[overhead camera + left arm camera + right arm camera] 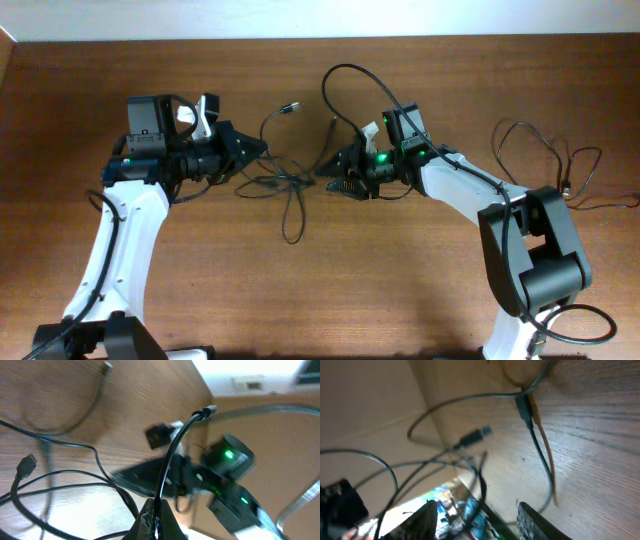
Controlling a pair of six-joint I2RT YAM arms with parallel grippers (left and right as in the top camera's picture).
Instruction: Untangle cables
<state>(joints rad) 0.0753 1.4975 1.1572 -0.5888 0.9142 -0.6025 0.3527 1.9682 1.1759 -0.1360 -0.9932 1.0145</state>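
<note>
My left gripper is pinching a cord that runs into the crossed loops, so I will pull it to the left in the overhead view over bare wood and let go of the cord.
Thin black cables (287, 186) lie in loose crossed loops on the wooden table (300, 290) between the two arms. My left gripper (262, 150) is shut on one cable (172, 452); its jaws (157, 512) are pinched on the cord, which rises to a small plug end (210, 409). My right gripper (322, 175) faces it from the right, close to the tangle. In the right wrist view its fingers (427, 516) stand apart, and a cable (481, 485) runs through the gap without being pinched. A plug (477, 434) lies beyond them.
A cable end with a plug (291, 106) curls toward the table's far side. One cord arcs high (345, 72) over the right arm. Another loose black cable (545, 150) sprawls at the far right by the right arm's base. The wall edge (300, 20) bounds the back.
</note>
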